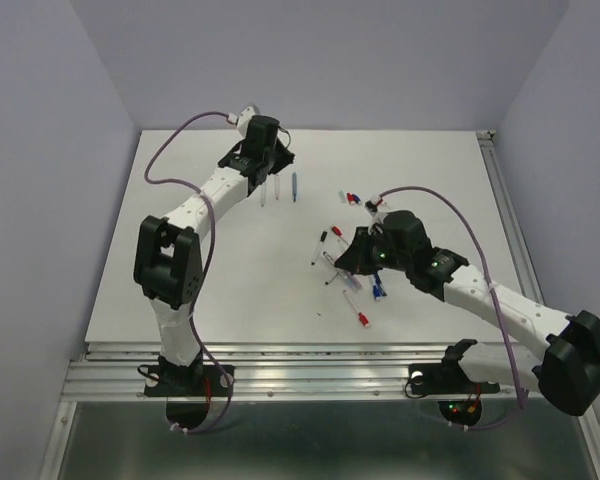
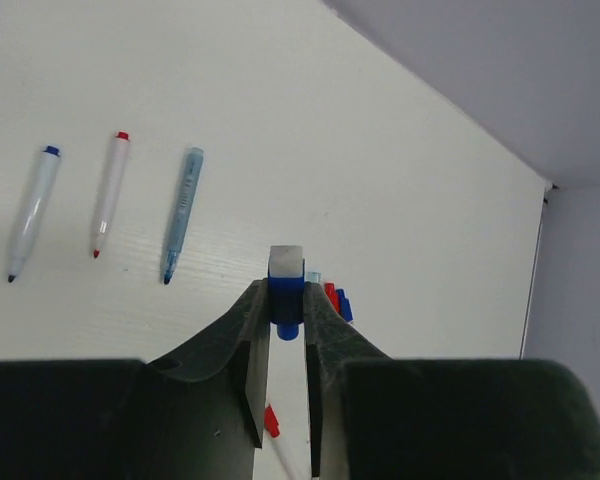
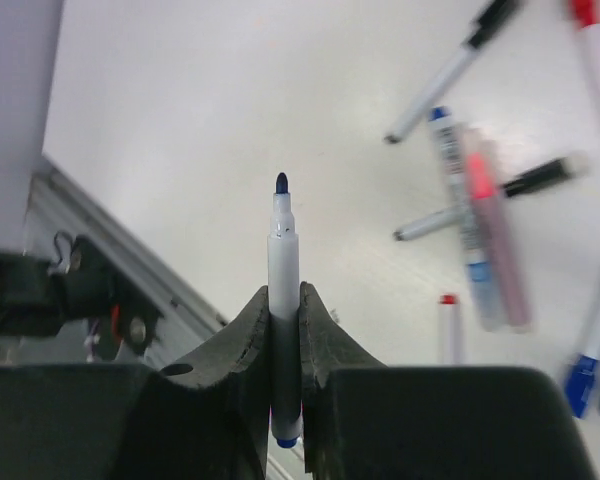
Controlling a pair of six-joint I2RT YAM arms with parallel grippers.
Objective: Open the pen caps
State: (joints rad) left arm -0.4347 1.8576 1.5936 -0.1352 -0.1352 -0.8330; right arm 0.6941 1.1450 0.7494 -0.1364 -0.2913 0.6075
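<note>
Next, the left gripper moves to the right in the top view and lowers beside the loose red and blue pen caps (image 1: 354,199) (image 2: 338,302), since they lie together there.
My left gripper (image 2: 286,288) is shut on a stubby blue pen cap (image 2: 286,305) and holds it above the back of the table, just left of the middle (image 1: 276,163). Below it lie three uncapped pens: a blue-ended one (image 2: 30,213), a red one (image 2: 110,193) and a light-blue one (image 2: 183,213). Loose red and blue pen caps (image 2: 337,300) lie together past the left fingertips, and show in the top view too (image 1: 352,198). My right gripper (image 3: 284,295) is shut on an uncapped white pen (image 3: 283,240) with a dark blue tip, over the middle of the table (image 1: 352,258).
Several more pens (image 3: 480,230) lie scattered beneath and around my right gripper, some with black or red ends; they show as a cluster (image 1: 342,270) in the top view. The table's metal front rail (image 3: 70,280) runs near my right gripper. Walls enclose the table on three sides.
</note>
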